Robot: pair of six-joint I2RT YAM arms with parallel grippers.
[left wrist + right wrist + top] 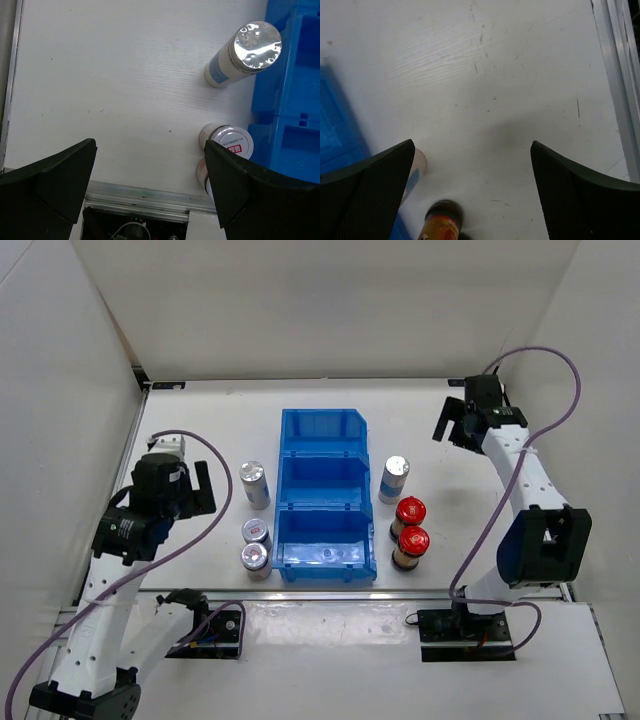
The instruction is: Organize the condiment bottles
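Observation:
I will next swing my right gripper to the left in the top view, then back onto the tall bottle's silver cap (398,465), because that bottle is the nearest one to its open fingers.
Six bottles stand on the white table around the blue bin (300,430). Left of it are a tall silver-capped bottle (255,483) and two short silver-capped bottles (256,532) (254,558). Right of it are another tall silver-capped bottle (395,479) and two red-capped bottles (410,514) (411,543). My left gripper (202,488) is open and empty, left of the tall bottle (244,55); a short bottle (230,141) shows by its right finger. My right gripper (452,424) is open and empty at the far right; a red-capped bottle's brown body (439,222) shows low in its view.
The blue bin (295,100) has three empty compartments in a row running near to far. White walls close the table at the back and both sides. A metal rail (135,195) runs along the near edge.

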